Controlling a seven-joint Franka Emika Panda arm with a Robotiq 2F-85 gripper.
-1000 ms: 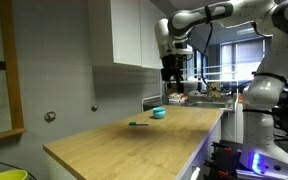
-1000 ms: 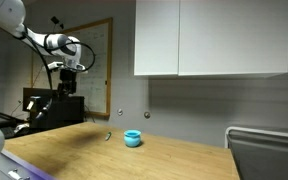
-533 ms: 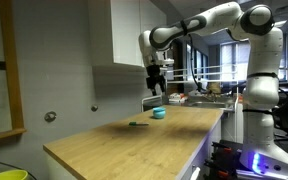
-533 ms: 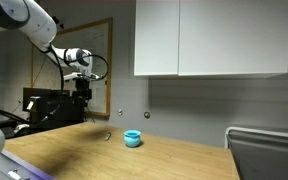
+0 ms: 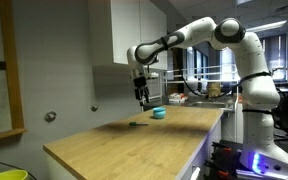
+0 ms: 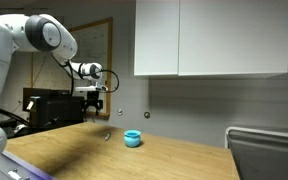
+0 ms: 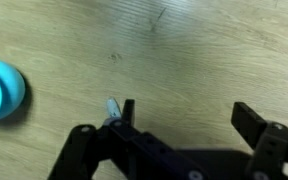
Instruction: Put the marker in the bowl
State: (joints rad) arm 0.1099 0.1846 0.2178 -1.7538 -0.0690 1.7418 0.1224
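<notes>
Next, my gripper needs to shift left in the wrist view and descend to bring the marker (image 5: 137, 124) between the open fingers, since it lies below, off to that side.
The dark green marker (image 5: 137, 124) lies flat on the wooden counter (image 5: 104, 145). In another exterior view it is a small dark mark (image 6: 107, 137) left of the bowl. The teal-blue bowl (image 5: 159, 113) (image 6: 132, 138) stands on the counter beyond it. In the wrist view the bowl (image 7: 0, 88) is at the left edge, and only the marker's tip (image 7: 112, 107) shows, by the left finger. My gripper (image 5: 142, 97) (image 6: 92, 112) (image 7: 184, 115) is open and empty. It hangs above the counter over the marker.
White wall cabinets (image 6: 209, 38) hang above the counter. A sink area with clutter (image 5: 199, 97) lies behind the bowl. A yellow bin (image 5: 6, 174) sits at the lower left. A metal rack (image 6: 264, 140) stands at the counter's end.
The arm has moved out across the counter toward the marker and come lower. The gripper stays open. Bowl and marker have not moved.
</notes>
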